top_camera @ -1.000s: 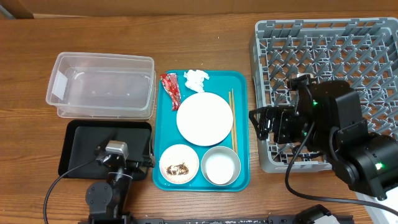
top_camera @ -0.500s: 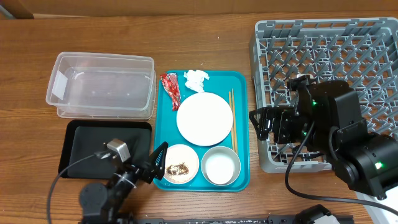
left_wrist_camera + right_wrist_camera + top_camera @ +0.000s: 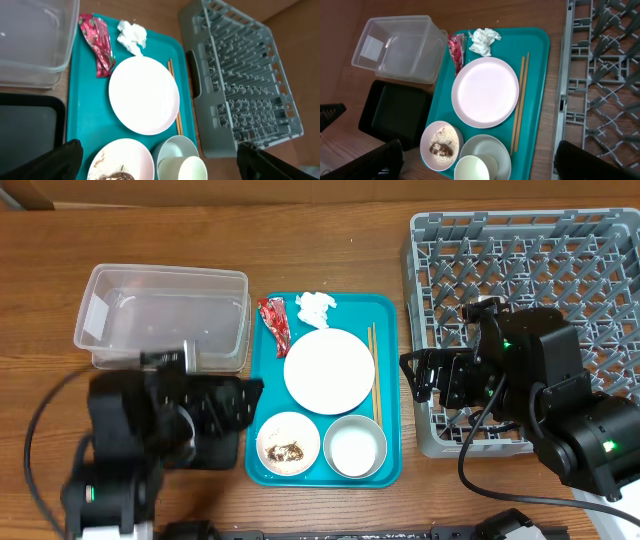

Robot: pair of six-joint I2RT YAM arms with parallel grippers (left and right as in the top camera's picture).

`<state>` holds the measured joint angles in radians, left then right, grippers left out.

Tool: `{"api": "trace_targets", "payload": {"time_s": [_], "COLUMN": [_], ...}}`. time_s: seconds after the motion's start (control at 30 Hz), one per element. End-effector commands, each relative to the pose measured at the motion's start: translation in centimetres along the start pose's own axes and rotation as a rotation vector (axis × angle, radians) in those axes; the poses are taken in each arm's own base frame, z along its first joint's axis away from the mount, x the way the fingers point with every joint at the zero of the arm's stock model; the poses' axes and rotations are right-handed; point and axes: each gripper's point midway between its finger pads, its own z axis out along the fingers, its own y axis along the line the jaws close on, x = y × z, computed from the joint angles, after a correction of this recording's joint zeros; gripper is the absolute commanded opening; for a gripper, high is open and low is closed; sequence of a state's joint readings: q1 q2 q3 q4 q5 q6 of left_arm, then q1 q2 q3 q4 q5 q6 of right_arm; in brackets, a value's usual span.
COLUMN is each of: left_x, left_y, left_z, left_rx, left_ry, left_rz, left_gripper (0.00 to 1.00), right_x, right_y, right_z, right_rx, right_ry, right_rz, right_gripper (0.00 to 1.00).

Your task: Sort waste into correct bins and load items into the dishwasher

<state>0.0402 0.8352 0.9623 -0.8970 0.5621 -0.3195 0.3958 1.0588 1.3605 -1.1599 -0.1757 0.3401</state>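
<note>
The left gripper moves down and to the right in the overhead view onto the cup's rim near the rice (image 3: 332, 449) (image 3: 179, 169) next, since it stands above the bowl.
On the teal tray (image 3: 262, 380) lie a red wrapper (image 3: 274, 325), a white tissue (image 3: 316, 306), a large white plate (image 3: 329, 370) and wooden chopsticks (image 3: 373, 375). A bowl of rice and brown scraps (image 3: 288, 444) sits beside a bowl (image 3: 355, 447) holding a white cup (image 3: 475, 170). My left gripper (image 3: 243, 402) hangs open over the black tray (image 3: 215, 450), by the teal tray's left edge. My right gripper (image 3: 412, 380) stands open over the left edge of the grey dish rack (image 3: 530, 270). Both wrist views look down on the dishes, with nothing between the fingers (image 3: 67, 157).
The clear tub (image 3: 160, 315) stands behind the black tray, at the left. My left arm covers most of the black tray. The rack fills the right side, and my right arm lies over its front right part. Bare wood table (image 3: 330, 240) lies behind the tray.
My left arm has risen and turned over the black tray, its gripper now beside the teal tray. The right arm has not moved.
</note>
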Motion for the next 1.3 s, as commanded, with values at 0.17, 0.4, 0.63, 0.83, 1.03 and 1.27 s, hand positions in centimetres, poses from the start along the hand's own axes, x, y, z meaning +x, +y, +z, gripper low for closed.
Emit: {"api": "trace_targets", "payload": {"time_s": [0.17, 0.4, 0.63, 0.83, 1.03, 1.27], "left_x": [1.5, 8.4, 12.1, 13.8, 15.1, 14.4], "left_y": [-4.7, -3.0, -2.4, -2.8, -3.0, -3.6], "left_z": [5.0, 11.4, 13.7, 15.9, 16.7, 16.5], "left_rx": [0.282, -0.1, -0.264, -0.251, -0.251, -0.247], "left_ry": [0.261, 0.448, 0.512, 0.547, 0.578, 0.566], "left_rz": [0.022, 0.238, 0.42, 0.452, 0.477, 0.48], "left_gripper": [1.0, 0.99, 0.87, 0.57, 0.5, 0.61], "right_x": [-0.5, -0.4, 0.1, 0.2, 0.2, 0.5], "right_y": [0.3, 0.2, 0.0, 0.0, 0.0, -0.2], "right_z": [-0.7, -0.7, -0.7, -0.6, -0.6, -0.6], "right_rx": [-0.005, -0.002, 0.007, 0.008, 0.009, 0.015], "right_ry": [-0.023, -0.017, 0.003, 0.004, 0.007, 0.02], "right_rz": [0.0, 0.001, 0.005, 0.005, 0.006, 0.008], "right_gripper": [1.0, 1.0, 1.0, 1.0, 1.0, 1.0]}}
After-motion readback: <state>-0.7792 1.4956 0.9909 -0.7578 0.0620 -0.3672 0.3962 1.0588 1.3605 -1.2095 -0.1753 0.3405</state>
